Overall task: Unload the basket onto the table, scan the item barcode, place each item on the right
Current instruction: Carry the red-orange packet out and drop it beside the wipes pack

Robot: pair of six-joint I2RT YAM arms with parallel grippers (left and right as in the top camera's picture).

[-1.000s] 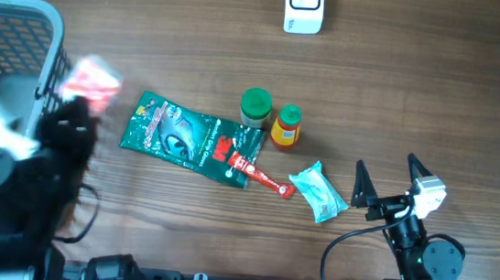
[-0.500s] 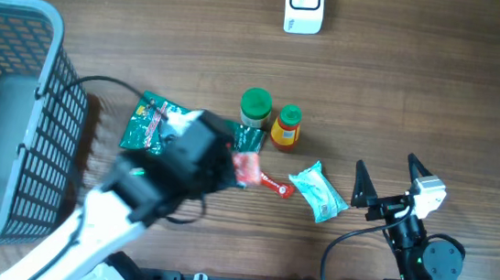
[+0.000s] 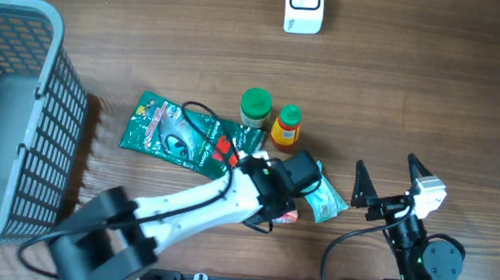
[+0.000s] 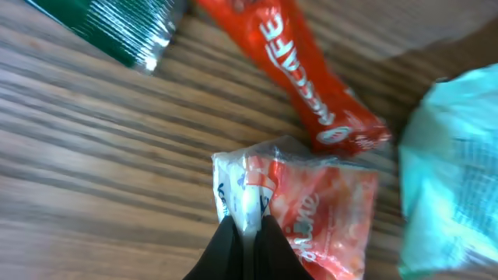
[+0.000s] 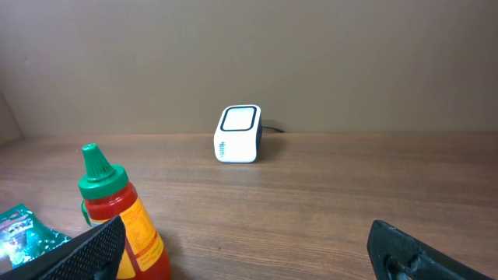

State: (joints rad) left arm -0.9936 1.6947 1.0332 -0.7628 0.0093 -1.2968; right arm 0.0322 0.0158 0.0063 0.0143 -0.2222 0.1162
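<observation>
My left gripper lowers the red-orange tissue packet [image 4: 327, 210] onto the wood [image 4: 388, 185] beside the teal packet next and opens to release it, because the packet already hangs close above that free spot.
My left gripper [image 4: 247, 233] is shut on the white crimped edge of a red-and-white tissue packet [image 4: 327, 210], held low over the wood. In the overhead view the left arm [image 3: 226, 193] reaches to the table's middle and its wrist partly hides the packet. The white barcode scanner [image 3: 303, 5] stands at the far edge, also seen in the right wrist view as the scanner [image 5: 237, 134]. At the near right, my right gripper [image 3: 386, 164] is wide open and empty.
A grey mesh basket [image 3: 19, 6] fills the left side. A green pouch [image 3: 172, 133], a green-lidded jar [image 3: 255, 106], a red-yellow bottle [image 3: 286, 127], a red stick pack [image 4: 303, 85] and a teal packet [image 3: 325, 198] lie mid-table, close to the held packet.
The left arm has swung from the basket on the left across to the middle, carrying the red packet to beside the teal packet. The right arm has stayed still.
</observation>
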